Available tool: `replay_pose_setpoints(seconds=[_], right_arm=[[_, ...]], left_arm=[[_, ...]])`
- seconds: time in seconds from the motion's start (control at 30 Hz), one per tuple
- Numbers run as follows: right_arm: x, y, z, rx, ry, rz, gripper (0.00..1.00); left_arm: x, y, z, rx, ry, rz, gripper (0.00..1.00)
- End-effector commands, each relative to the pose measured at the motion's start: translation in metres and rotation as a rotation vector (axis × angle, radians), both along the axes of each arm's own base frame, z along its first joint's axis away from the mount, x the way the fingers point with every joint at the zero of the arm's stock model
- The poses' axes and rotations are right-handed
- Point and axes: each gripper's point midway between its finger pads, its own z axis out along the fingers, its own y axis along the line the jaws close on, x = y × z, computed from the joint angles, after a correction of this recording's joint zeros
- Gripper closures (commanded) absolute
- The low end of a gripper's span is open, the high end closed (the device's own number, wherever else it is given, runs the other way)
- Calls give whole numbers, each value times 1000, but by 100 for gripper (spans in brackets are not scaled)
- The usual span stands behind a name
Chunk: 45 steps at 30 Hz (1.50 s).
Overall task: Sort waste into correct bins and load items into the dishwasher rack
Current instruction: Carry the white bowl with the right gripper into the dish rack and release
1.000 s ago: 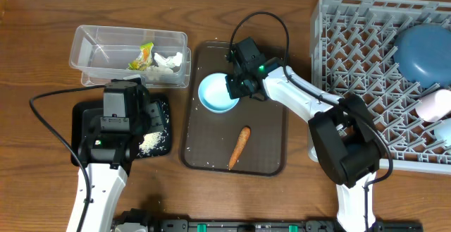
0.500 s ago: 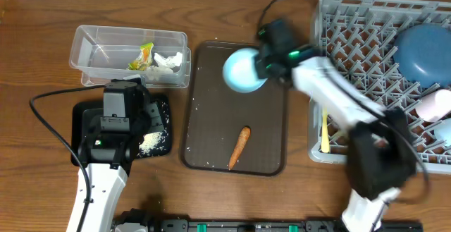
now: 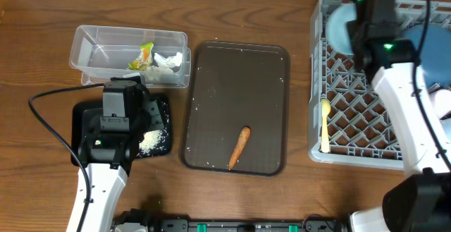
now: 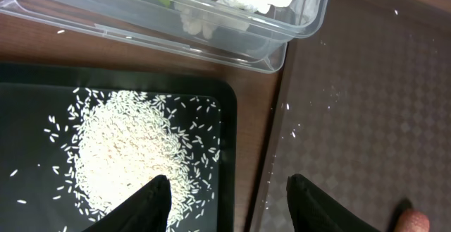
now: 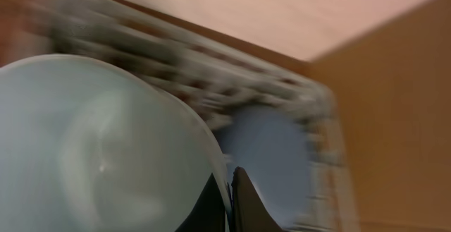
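Note:
I should next turn my right gripper and lower it into the grey rack. Then it should put the white bowl beside the blue plate, where the rack's slots are empty.
My right gripper is shut on the rim of the white bowl with the light blue rim. In the overhead view it holds the bowl over the far left corner of the grey rack. The blue plate and the yellow spoon are in the rack. My left gripper is open and empty, low over the right edge of the black tray, beside the rice. The wrapper and tissue lie in the clear tub. The carrot lies on the brown tray.
The brown tray sits between the bins and the rack, with stray rice grains on it. The left arm's cable loops over the table at the left. The cups are hidden by the right arm.
My right gripper has lifted the bowl off the brown tray and carried it right and back to over the rack's far left corner. The left arm has not moved.

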Motion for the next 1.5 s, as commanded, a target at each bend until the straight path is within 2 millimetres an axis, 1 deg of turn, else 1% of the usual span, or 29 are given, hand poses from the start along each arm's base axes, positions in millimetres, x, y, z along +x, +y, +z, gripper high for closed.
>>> replay_pose_setpoints(seconds=[0.0, 0.1, 0.17, 0.3, 0.33, 0.43, 0.5, 0.7, 0.87, 0.97, 1.1, 1.17, 1.4, 1.47], right_arm=[[-11, -60, 11, -265, 104, -122, 99], [-13, -90, 16, -338, 111, -204, 99], [-14, -104, 14, -353, 122, -237, 99], [-17, -119, -6, -369, 181, -284, 99], [-19, -124, -12, -382, 190, -325, 99], [-22, -131, -29, -405, 229, -390, 99], [-22, -131, -45, -395, 250, -410, 99], [-25, -122, -84, -343, 295, -436, 99], [-26, -104, -107, -324, 340, -418, 99], [-27, -93, -113, -311, 342, -412, 99], [-25, -79, -114, -308, 336, -391, 99], [-23, -72, -115, -308, 339, -372, 97], [-21, -40, -136, -221, 408, -246, 87], [-20, -34, -138, -213, 411, -229, 86]], left_arm=[[2, 3, 0, 10, -2, 12, 44], [2, 3, 0, 10, -2, 12, 45], [2, 3, 0, 10, -1, 12, 44], [2, 3, 0, 10, -2, 11, 44], [2, 3, 0, 10, -1, 12, 45], [2, 3, 0, 10, -1, 11, 45], [2, 3, 0, 10, -1, 11, 44], [2, 3, 0, 10, -1, 11, 45], [2, 3, 0, 10, -2, 11, 44], [2, 3, 0, 10, -2, 11, 44], [2, 3, 0, 10, -2, 11, 44], [2, 3, 0, 10, -2, 12, 45], [2, 3, 0, 10, -2, 11, 44], [2, 3, 0, 10, -2, 11, 44]])
